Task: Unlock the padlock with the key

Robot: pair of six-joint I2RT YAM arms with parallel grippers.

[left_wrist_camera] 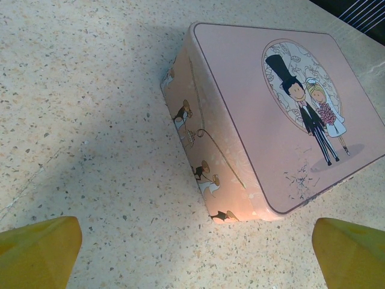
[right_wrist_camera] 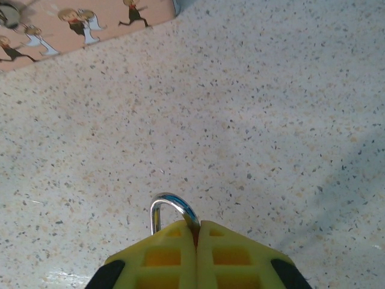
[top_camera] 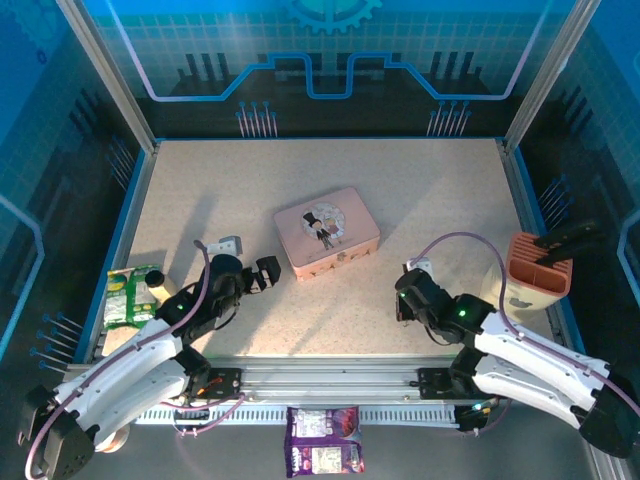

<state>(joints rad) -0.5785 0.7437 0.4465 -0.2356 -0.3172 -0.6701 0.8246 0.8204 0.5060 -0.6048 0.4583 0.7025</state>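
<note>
The right gripper lowers the padlock (right_wrist_camera: 171,208) onto the open speckled tabletop beneath it next and releases it, because that spot is clear of the pink tin.
My right gripper (right_wrist_camera: 197,232) is shut on the padlock (right_wrist_camera: 171,208). Its silver shackle pokes out above the yellow fingertips, and its brass body is hidden between them. From above, this gripper (top_camera: 405,295) sits low over the table, right of the pink tin (top_camera: 327,232). My left gripper (left_wrist_camera: 197,250) is open with nothing between its fingers, only speckled tabletop. It hovers just short of the tin's near corner (left_wrist_camera: 240,211). In the top view it (top_camera: 262,275) is at the tin's left end. The key is out of view.
An orange holder (top_camera: 538,270) stands at the right table edge. A green packet (top_camera: 132,295) lies at the left edge. A purple packet (top_camera: 323,440) lies in front of the rail. Open tabletop (top_camera: 380,180) stretches behind and between the arms.
</note>
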